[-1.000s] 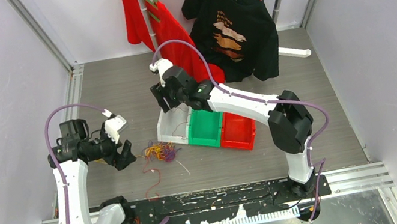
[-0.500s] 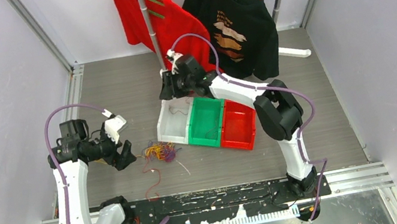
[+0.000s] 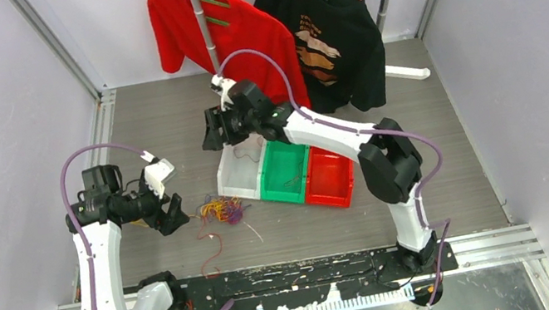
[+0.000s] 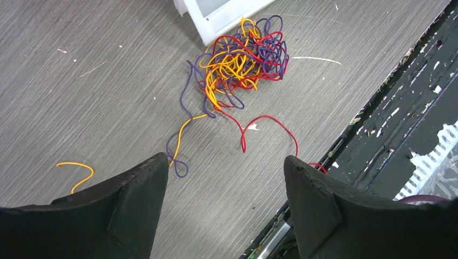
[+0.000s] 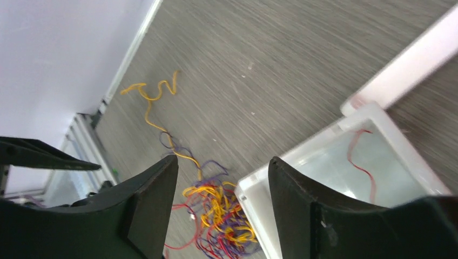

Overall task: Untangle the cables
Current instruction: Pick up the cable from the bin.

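Observation:
My right gripper goes to the right in the top view and down onto the red wire near the green bin next, since it lies clear of the knot (image 5: 221,216).
The cables (image 3: 221,209) lie as one knot of thin red, yellow and purple wires on the grey floor, by the near left corner of the white bin (image 3: 235,180). My left gripper (image 3: 176,214) hangs just left of the knot, open and empty. In the left wrist view the knot (image 4: 243,59) is ahead of the gripper (image 4: 226,159), with loose red, yellow and purple ends trailing toward it. My right gripper (image 3: 210,135) hovers open over the bin's far left corner. Its wrist view looks past the gripper (image 5: 222,160) down at the knot (image 5: 221,216). One red wire (image 5: 359,162) lies inside the bin (image 5: 302,150).
A green bin (image 3: 284,174) and a red bin (image 3: 328,180) stand right of the white one. A red shirt (image 3: 234,31) and a black shirt (image 3: 331,36) hang on a rack at the back. A yellow wire runs out left from the knot. Black rail (image 3: 299,273) runs along the near edge.
My right arm swung toward the back and then came left again over the white bin's corner. The red shirt has swung left and spread out. The left arm is still.

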You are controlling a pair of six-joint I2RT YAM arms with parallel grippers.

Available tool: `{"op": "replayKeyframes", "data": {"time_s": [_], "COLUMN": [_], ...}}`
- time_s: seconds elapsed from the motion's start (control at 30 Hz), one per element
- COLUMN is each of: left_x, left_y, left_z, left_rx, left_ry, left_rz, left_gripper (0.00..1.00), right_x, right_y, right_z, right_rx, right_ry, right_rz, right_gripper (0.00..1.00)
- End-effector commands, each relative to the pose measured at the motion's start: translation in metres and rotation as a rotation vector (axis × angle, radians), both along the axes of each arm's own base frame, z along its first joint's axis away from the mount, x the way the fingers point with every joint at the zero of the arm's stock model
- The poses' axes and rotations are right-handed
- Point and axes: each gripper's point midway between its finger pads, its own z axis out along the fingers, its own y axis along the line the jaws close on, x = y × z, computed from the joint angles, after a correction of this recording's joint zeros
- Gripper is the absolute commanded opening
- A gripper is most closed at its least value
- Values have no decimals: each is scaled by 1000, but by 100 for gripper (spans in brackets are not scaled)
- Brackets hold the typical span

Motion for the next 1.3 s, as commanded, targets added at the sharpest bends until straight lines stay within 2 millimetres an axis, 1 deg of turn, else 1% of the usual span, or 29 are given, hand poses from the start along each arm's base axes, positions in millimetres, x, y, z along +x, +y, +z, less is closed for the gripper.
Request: {"op": "replayKeyframes", "data": {"time_s": [0.0, 0.1, 0.2, 0.27, 0.33, 0.37, 0.4, 0.47, 0.57, 0.67, 0.77, 0.97, 1.03, 1.1, 1.17, 1.23, 1.27], "left_x": [1, 0, -1, 0, 0, 0, 0, 1, 2, 2, 3, 3, 4, 4, 4, 4, 4], "left_y": [-5, -6, -8, -8, -8, -8, -8, -8, -8, -8, -8, -7, -6, -6, -6, -5, -5], "left_z": [17, 18, 19, 19, 20, 19, 20, 21, 22, 23, 23, 22, 22, 21, 21, 20, 20], "left_rx": [-23, -27, -36, -38, -40, -40, -40, -41, -44, -44, -41, -33, -33, -32, -30, -28, -28], "left_ry": [-49, -54, -57, -58, -58, -55, -55, -56, -53, -55, -54, -56, -54, -52, -51, -49, -49], "left_rz": [-17, -19, -23, -25, -26, -25, -25, -26, -27, -28, -27, -26, -26, -26, -25, -25, -25], "left_gripper": [78, 78, 78, 78, 78, 78, 78, 78, 78, 78, 78, 78, 78, 78, 78, 78, 78], "right_x": [16, 24, 27, 27, 26, 24, 21, 23, 26, 30, 36, 47, 50, 53, 53, 52, 52], "right_y": [-57, -106, -146, -165, -178, -181, -181, -184, -180, -172, -165, -161, -160, -157, -153, -151, -150], "right_z": [58, 47, 36, 32, 20, 14, 9, 3, -2, -8, -19, -43, -47, -49, -45, -41, -39], "right_rx": [-130, -290, -367, -396, -428, -441, -447, -477, -487, -473, -476, -502, -502, -492, -468, -448, -442], "right_ry": [-266, -332, -362, -393, -406, -405, -406, -427, -458, -458, -439, -410, -411, -414, -420, -423, -427], "right_rz": [-121, -203, -236, -214, -159, -120, -73, -26, 27, 59, 79, 98, 98, 96, 96, 96, 96], "right_gripper": [69, 71, 74, 74, 74, 75, 74, 74, 74, 74, 72, 66, 64, 59, 51, 39, 31]}}
